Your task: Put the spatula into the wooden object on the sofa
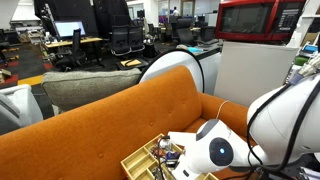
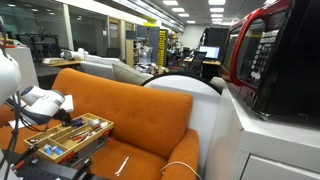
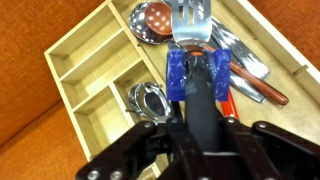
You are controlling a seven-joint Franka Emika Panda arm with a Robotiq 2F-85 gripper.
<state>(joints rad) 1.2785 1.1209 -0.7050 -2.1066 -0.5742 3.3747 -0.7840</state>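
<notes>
The spatula is still held slanted over the tray, so the robot next needs to turn its gripper until the spatula (image 3: 200,100) is in line with the tray's long divider and lower it into the tray's wide section.
My gripper (image 3: 200,75) is shut with its blue pads on the dark handle of the spatula (image 3: 200,100). The handle runs up to a slotted silvery head (image 3: 190,22) lying over the wide compartment of the pale wooden tray (image 3: 70,60). The tray lies on the orange sofa (image 1: 100,125) and holds a copper spoon (image 3: 155,18), a silver spoon (image 3: 150,100), a red-handled utensil and forks. In both exterior views the gripper (image 1: 175,158) (image 2: 62,118) hangs just over the tray (image 1: 135,160) (image 2: 95,128) on the sofa seat (image 2: 130,110).
A light silvery utensil (image 2: 122,165) lies on the sofa seat in front of the tray. A white cord (image 2: 180,168) hangs over the sofa arm. A grey-green cushion (image 1: 90,88) sits behind the sofa back. A red microwave (image 2: 270,60) stands on a white cabinet beside the sofa.
</notes>
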